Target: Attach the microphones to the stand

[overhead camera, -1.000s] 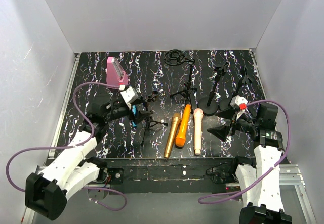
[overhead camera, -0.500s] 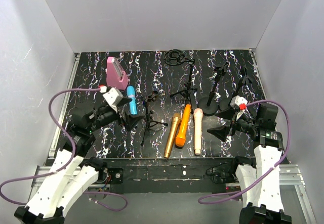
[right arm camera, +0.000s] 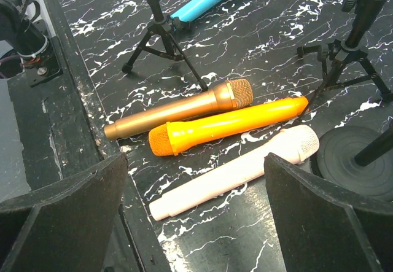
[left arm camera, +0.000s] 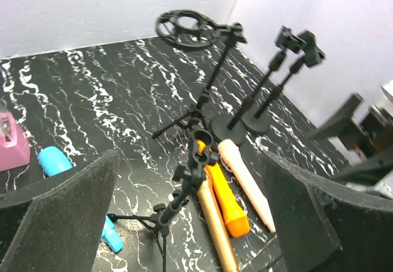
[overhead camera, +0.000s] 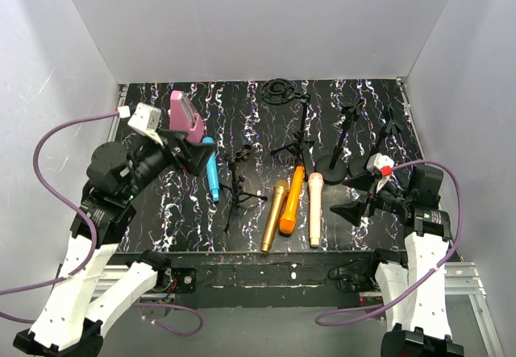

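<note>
The left gripper needs to tip downward next and come down onto the blue microphone's handle near its head [overhead camera: 212, 164], as this lies flat on the table below the gripper's fingers.
The cyan-blue microphone [overhead camera: 212, 172] lies flat on the black marbled table, just left of a small black tripod stand [overhead camera: 238, 189] whose clip is empty. My left gripper [overhead camera: 193, 152] hovers open and empty over the blue microphone's far end. In the left wrist view the blue microphone [left arm camera: 54, 161] shows beside the left finger and the stand [left arm camera: 184, 189] stands between the jaws. The gold [overhead camera: 274, 214], orange [overhead camera: 292, 200] and peach-pink [overhead camera: 314, 208] microphones lie side by side at centre. My right gripper [overhead camera: 356, 209] is open and empty right of them, with the peach-pink microphone [right arm camera: 233, 170] between its jaws.
A pink wedge block [overhead camera: 185, 115] stands at the back left. A taller tripod stand [overhead camera: 298, 135], two round-base stands [overhead camera: 343, 143] and a black ring mount [overhead camera: 279, 91] stand behind. White walls close in three sides. The table's front edge [overhead camera: 266, 256] is near.
My left gripper has pulled back up and to the left. The microphone now lies on the table beside the small stand. The right arm has not moved.
</note>
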Motion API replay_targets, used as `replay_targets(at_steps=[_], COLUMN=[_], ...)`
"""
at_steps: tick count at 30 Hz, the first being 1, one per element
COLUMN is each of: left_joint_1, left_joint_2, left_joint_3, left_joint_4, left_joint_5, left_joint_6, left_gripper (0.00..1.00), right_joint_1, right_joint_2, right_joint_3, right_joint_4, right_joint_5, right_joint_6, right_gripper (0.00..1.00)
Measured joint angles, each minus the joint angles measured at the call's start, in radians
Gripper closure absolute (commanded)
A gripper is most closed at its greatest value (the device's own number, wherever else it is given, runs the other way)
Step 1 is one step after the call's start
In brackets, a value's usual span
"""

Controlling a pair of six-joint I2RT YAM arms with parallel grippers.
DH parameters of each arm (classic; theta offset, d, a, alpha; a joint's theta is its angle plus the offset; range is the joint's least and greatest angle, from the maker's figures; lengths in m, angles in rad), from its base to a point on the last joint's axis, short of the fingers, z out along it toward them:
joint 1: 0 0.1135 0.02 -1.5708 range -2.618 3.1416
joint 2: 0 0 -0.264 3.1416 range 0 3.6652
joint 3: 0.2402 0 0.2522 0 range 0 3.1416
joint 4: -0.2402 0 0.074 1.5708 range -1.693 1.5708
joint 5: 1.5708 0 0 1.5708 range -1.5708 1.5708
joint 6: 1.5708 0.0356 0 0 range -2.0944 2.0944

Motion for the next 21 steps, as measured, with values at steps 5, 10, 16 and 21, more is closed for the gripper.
replay_targets(at_steps=[5, 10, 16, 21], left_joint_1=[0.000, 0.028, 0.292, 0.389], left_joint_2=[0.114, 0.268, 0.429, 0.523], left_joint_3=[0.063, 0.106, 0.112, 0.095], left_joint_4=[-0.020, -0.024, 0.015, 0.033], left_joint_5=[-0.124, -0.195, -0.071, -0.032], left_joint_6=[-0.056, -0.117, -0.268, -0.355], left_gripper=[0.02, 0.02, 0.02, 0.02], right_joint_1=[0.000, 0.000, 0.000, 0.000], right_joint_2=[0.000, 0.000, 0.000, -0.004], right_joint_3=[0.000, 0.000, 0.000, 0.000], right_joint_4=[0.000, 0.000, -0.001, -0.001], right_joint_5=[0.001, 0.003, 0.008, 0.012], right_joint_6=[-0.007, -0.011, -0.014, -0.014], right_gripper=[0.02, 0.02, 0.02, 0.02])
